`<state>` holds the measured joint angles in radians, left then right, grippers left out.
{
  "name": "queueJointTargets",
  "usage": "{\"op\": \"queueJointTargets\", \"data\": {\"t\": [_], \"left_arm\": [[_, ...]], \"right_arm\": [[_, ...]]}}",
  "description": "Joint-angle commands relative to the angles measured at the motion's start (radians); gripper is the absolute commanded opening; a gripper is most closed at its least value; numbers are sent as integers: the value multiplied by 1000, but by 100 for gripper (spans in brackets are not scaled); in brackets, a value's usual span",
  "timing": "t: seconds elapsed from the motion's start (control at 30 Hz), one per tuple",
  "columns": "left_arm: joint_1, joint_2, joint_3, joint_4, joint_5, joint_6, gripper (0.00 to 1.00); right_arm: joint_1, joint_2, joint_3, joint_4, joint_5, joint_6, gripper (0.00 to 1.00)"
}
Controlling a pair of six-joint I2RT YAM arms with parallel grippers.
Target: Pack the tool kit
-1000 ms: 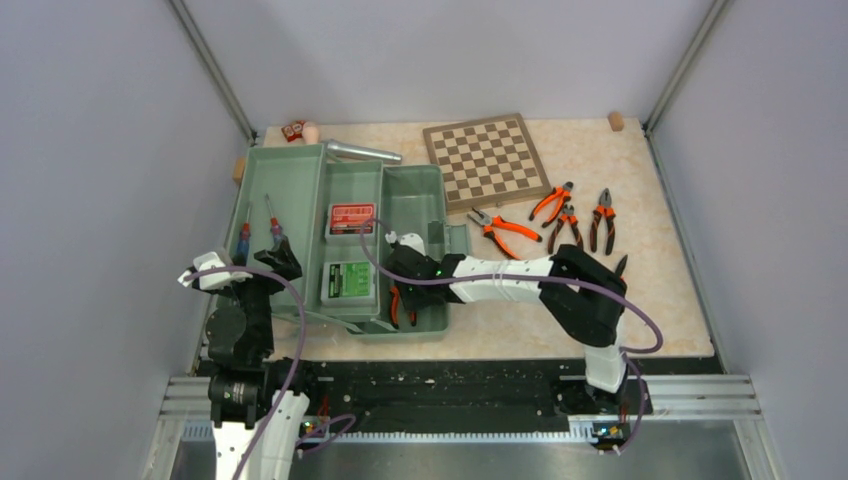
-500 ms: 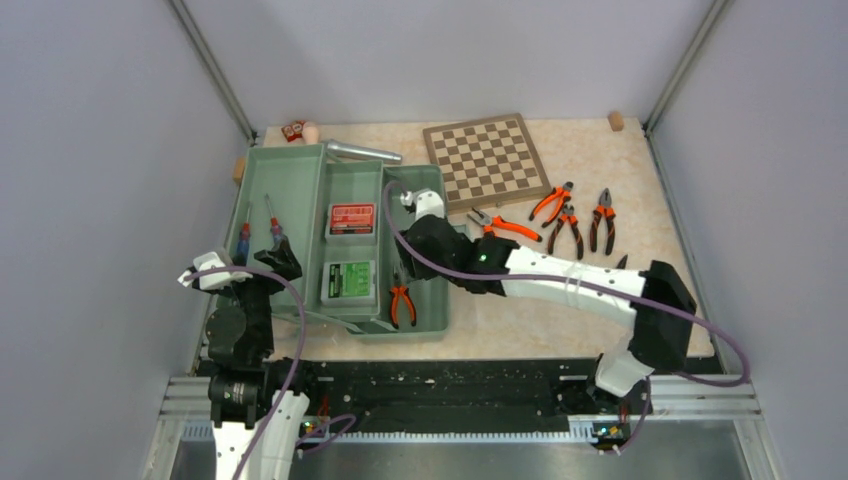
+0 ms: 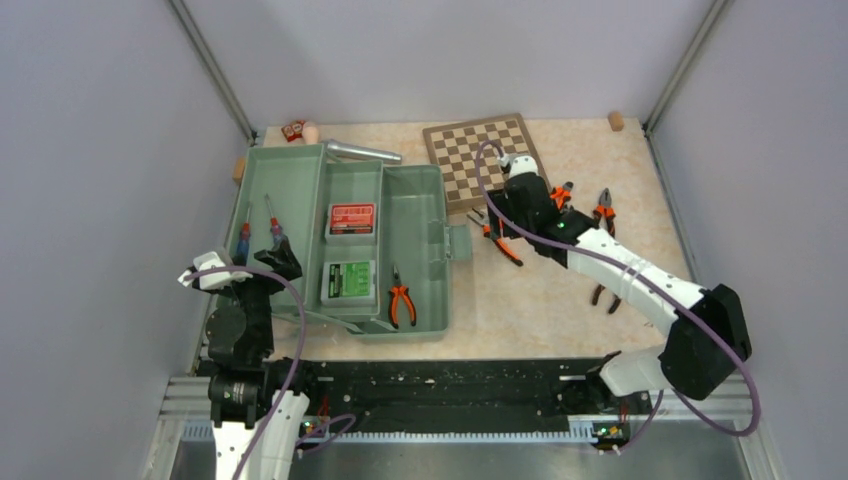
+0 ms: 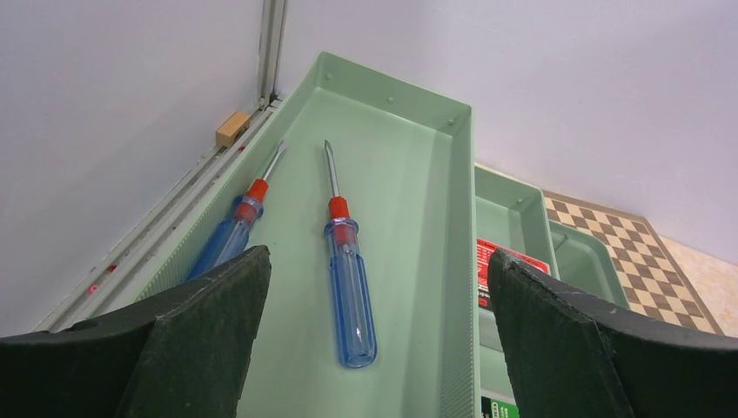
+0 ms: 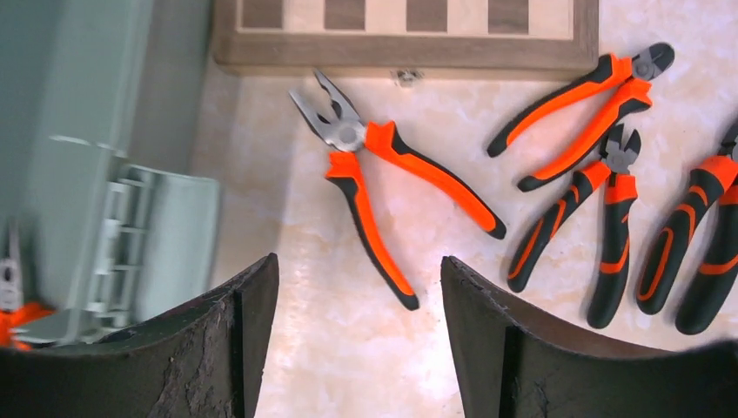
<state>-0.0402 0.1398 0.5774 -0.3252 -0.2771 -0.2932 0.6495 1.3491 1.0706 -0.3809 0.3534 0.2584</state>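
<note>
My right gripper moves down onto the combination pliers' toolbox-side handle [image 3: 504,247] [image 5: 370,225] below it next, because the spread handles leave room for a finger between them.
The sage-green toolbox [image 3: 415,215] lies open at the left. Its tray holds two blue screwdrivers [image 3: 243,240] [image 4: 351,279], a red bit case [image 3: 352,218], a green bit case [image 3: 348,281] and one pair of orange-handled pliers [image 3: 401,300]. My left gripper [image 3: 240,266] [image 4: 379,257] hovers open over the screwdrivers, holding nothing. Open and empty as well, my right gripper [image 3: 512,228] [image 5: 355,270] hangs above combination pliers [image 5: 383,187] on the table, just right of the box. Four more pliers [image 5: 583,96] lie to their right.
A brown-and-cream chessboard [image 3: 485,160] [image 5: 400,52] sits just behind the loose pliers. A flashlight [image 3: 360,151] lies behind the toolbox. Small wooden blocks [image 3: 615,121] rest at the back corners. Walls close in on both sides.
My right gripper let go of the pliers in the toolbox, swung right to above the pliers on the table, and opened wider. The left arm has stayed still.
</note>
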Motion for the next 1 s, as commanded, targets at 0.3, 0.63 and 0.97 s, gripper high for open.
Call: {"op": "queueJointTargets", "data": {"t": [0.3,0.63,0.97], "left_arm": [[-6,18,-7,43,14,-3,99],[-9,14,-5,44,15,-2,99],[-10,9,-6,44,17,-1,99]], "right_arm": [[-121,241,-34,164,-246,-137,53],[-143,414,-7,220,-228,-166,42],[-143,409,-35,240,-200,-161,11]]}}
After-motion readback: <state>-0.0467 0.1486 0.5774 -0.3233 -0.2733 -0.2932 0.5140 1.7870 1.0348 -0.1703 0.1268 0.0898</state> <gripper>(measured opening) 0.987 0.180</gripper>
